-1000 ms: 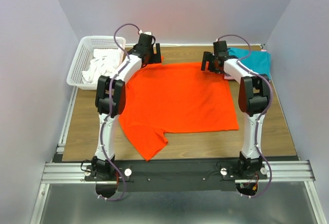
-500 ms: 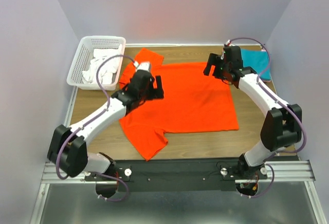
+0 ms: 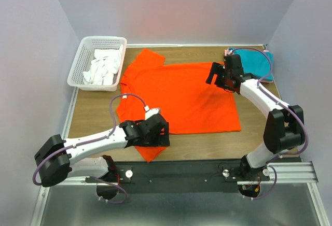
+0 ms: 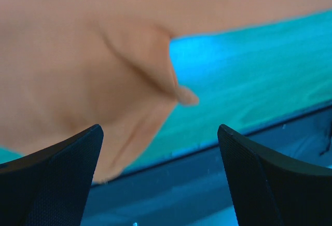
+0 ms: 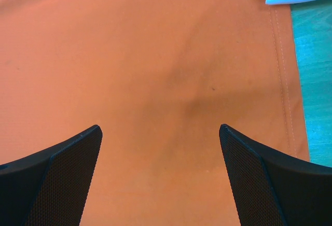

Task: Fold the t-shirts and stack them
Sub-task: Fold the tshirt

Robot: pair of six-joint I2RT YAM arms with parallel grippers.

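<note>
The left gripper comes back and down onto the near tip of the sleeve's hem (image 3: 149, 157) (image 4: 113, 171) next. The hem's tip pokes out closer to the bar than my open fingers.
A bright orange-red t-shirt (image 3: 181, 94) lies spread flat in the middle of the table. My left gripper (image 3: 162, 132) hovers low over its near-left sleeve (image 3: 151, 151), open and empty. In the left wrist view the sleeve tip (image 4: 78, 70) shows blurred between the wide-apart fingers (image 4: 52, 179). My right gripper (image 3: 211, 75) hangs open over the shirt's far right part. The right wrist view is filled by the orange cloth (image 5: 155, 70), with its hem (image 5: 285, 81) at the right. A folded teal t-shirt (image 3: 257, 62) lies at the far right corner.
A white mesh basket (image 3: 83, 55) holding white cloth (image 3: 101, 68) stands at the far left. The wooden table (image 3: 93, 117) shows bare on the left and along the near edge. The black rail (image 3: 181, 169) with both arm bases runs just below the left gripper.
My left arm has swung back from the far-left sleeve to the near-left sleeve and dropped low. My right arm's elbow has moved out to the right; its gripper has risen and shifted sideways.
</note>
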